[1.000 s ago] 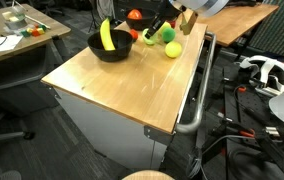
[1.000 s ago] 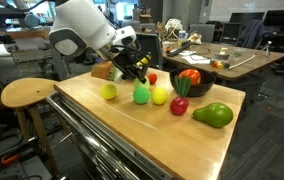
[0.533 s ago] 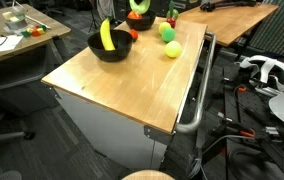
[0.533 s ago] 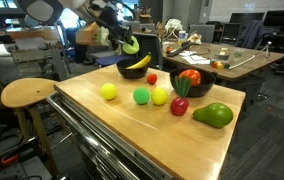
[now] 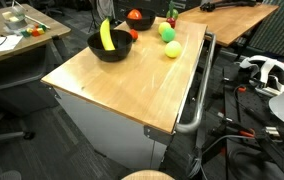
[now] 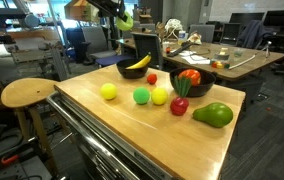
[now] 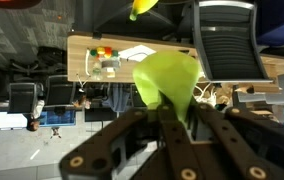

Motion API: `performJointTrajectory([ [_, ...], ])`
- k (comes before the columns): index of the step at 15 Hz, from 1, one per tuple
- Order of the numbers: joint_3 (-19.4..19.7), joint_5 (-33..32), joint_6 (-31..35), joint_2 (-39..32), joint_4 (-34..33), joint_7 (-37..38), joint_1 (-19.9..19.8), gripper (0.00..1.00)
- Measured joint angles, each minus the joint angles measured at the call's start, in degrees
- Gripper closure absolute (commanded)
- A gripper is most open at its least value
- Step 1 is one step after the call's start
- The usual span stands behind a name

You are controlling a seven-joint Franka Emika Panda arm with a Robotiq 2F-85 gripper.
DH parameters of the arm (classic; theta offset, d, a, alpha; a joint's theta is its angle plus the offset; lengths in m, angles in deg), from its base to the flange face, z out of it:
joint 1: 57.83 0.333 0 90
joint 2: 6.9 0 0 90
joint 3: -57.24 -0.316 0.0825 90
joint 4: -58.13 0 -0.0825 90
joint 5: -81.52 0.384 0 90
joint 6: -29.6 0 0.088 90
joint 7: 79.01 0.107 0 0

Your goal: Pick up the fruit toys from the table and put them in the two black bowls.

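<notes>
The yellow-green fruit toy in my gripper will next go down into the black bowl with the banana (image 5: 118, 43) (image 7: 155, 18), where the bowl still has free room beside the banana.
My gripper (image 6: 124, 13) hangs high above the table (image 6: 132, 135), shut on a yellow-green fruit toy (image 6: 128, 18). In the wrist view that fruit (image 7: 167, 78) is pinched between the dark fingers (image 7: 132, 130). Below stand the two black bowls. One (image 6: 134, 69) holds a yellow banana (image 6: 137, 62). A red-orange fruit (image 6: 189, 76) lies in the other bowl (image 6: 192, 86). Loose fruits lie on the table: a yellow one (image 6: 108, 91), a green one (image 6: 142, 96), a yellow one (image 6: 160, 96), a small red one (image 6: 152, 78), a red radish (image 6: 180, 106) and a big green one (image 6: 214, 115). In an exterior view the banana bowl (image 5: 109, 46) shows, but the gripper is out of frame.
A round wooden stool (image 6: 27, 93) stands beside the table. A grey metal bar (image 5: 197, 95) runs along one table edge. Darker desks with clutter (image 6: 222, 55) and office chairs stand behind. Cables and a headset (image 5: 262, 72) lie on a black cart beside the table.
The gripper closed on the yellow-green fruit among the loose fruits and rose with it, now high above the bowls and out of one exterior view.
</notes>
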Motion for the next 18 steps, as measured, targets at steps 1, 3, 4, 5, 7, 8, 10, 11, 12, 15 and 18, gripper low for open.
performJointTrajectory([
  [1,1.3,0.0,-0.2,-2.1,-0.6,0.8,0.9,0.96],
  [3,3.0,0.0,-0.4,-7.6,-2.5,2.8,1.9,0.96],
  [4,2.2,-2.3,-0.7,-10.4,-3.4,5.9,0.6,0.96],
  [5,0.2,-6.2,-1.1,-13.3,-4.0,10.8,-1.9,0.96],
  [7,-0.4,-7.2,-1.3,-18.8,-6.4,13.8,-2.7,0.72],
  [8,-0.5,-7.2,-1.4,-21.3,-7.7,14.6,-2.7,0.6],
  [10,-0.6,-7.2,-1.5,-25.5,-10.0,15.9,-2.7,0.46],
  [11,-0.7,-7.2,-1.6,-27.2,-11.0,16.3,-2.7,0.37],
  [12,-0.7,-7.2,-1.6,-28.5,-11.8,16.4,-2.7,0.3],
  [15,-1.2,-7.2,-1.8,-29.7,-12.8,16.5,-2.7,0.08],
  [18,-1.2,-6.7,-6.0,-27.6,-12.4,17.5,-2.1,0.0],
])
